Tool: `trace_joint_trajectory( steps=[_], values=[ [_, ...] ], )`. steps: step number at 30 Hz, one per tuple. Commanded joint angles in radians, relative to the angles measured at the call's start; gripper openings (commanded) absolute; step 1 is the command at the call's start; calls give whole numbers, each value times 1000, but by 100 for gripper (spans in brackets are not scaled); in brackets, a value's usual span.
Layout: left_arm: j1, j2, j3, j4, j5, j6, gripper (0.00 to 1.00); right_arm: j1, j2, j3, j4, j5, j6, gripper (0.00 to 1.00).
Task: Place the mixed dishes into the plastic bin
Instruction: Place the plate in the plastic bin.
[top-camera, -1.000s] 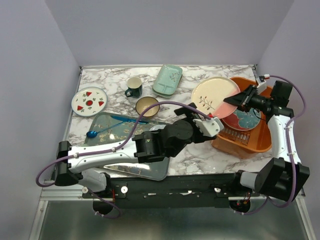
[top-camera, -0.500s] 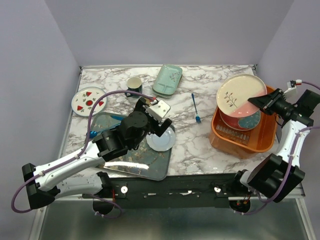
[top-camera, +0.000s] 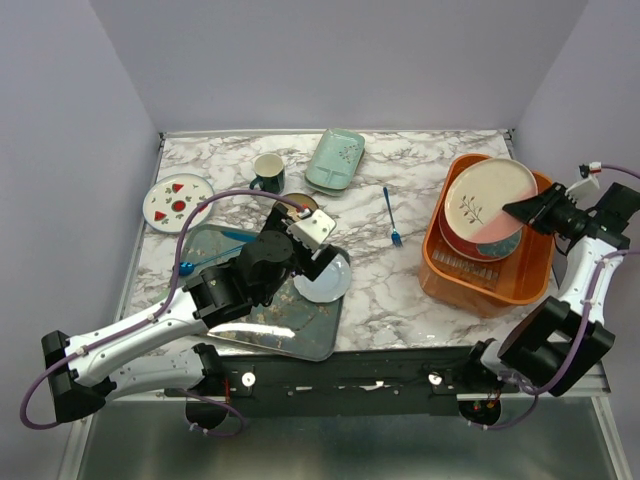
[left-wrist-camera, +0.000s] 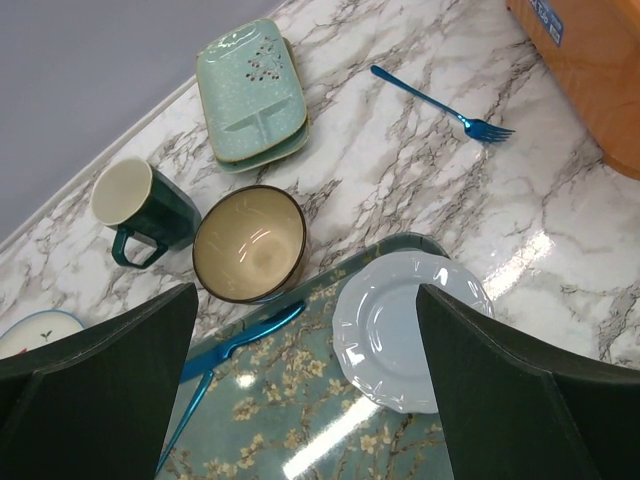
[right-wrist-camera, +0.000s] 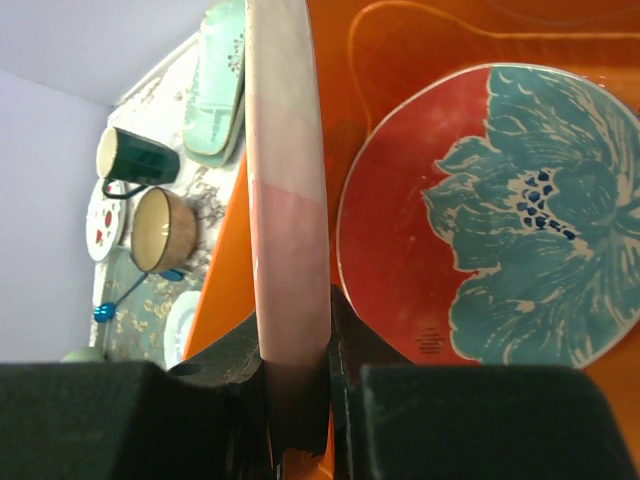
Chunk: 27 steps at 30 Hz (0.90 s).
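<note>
The cream-and-pink plate hangs above the teal-and-red plate. My right gripper should go down into the bin (top-camera: 480, 292) next and let go of the cream-and-pink plate's rim onto the teal-and-red plate (top-camera: 483, 238).
My right gripper (top-camera: 522, 210) is shut on the rim of the cream-and-pink plate (top-camera: 488, 197) and holds it tilted over the orange plastic bin (top-camera: 480, 292). In the right wrist view the plate (right-wrist-camera: 285, 200) is edge-on between my fingers (right-wrist-camera: 297, 400). The teal-and-red plate (right-wrist-camera: 500, 220) lies in the bin beneath it. My left gripper (left-wrist-camera: 310, 400) is open and empty above a pale blue plate (left-wrist-camera: 405, 325). The brown bowl (left-wrist-camera: 248, 243), dark green mug (left-wrist-camera: 140, 205), mint dish (left-wrist-camera: 252, 88) and white plate with red wedges (top-camera: 178, 202) sit on the table.
The dark floral tray (top-camera: 295, 325) lies at the front left with blue cutlery (top-camera: 205, 258) on it; the pale blue plate overlaps its right edge. A blue fork (top-camera: 391, 217) lies on the marble between the dishes and the bin.
My right gripper has carried the cream-and-pink plate rightward and down over the bin. My left arm has swung back left from beside the bin to above the tray.
</note>
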Motion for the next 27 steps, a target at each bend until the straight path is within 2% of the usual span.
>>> trace_joint_trajectory(
  steps=[1,7,19,22,23,27],
  values=[
    [4,-25,-17,-1,-34,7,99,-7,16,41,6,-2,-67,0],
    [4,-22,-20,-6,-32,10,99,-5,94,44,-23,6,-130,2],
    [8,-18,-23,-6,-38,13,99,-4,275,121,-103,35,-222,12],
    [10,-16,-23,-6,-37,11,99,-4,298,136,-126,61,-239,24],
    [10,-16,-22,-6,-37,10,99,-2,309,150,-134,82,-253,32],
    [11,-18,-22,-7,-32,10,99,8,340,188,-173,130,-282,46]
  ],
)
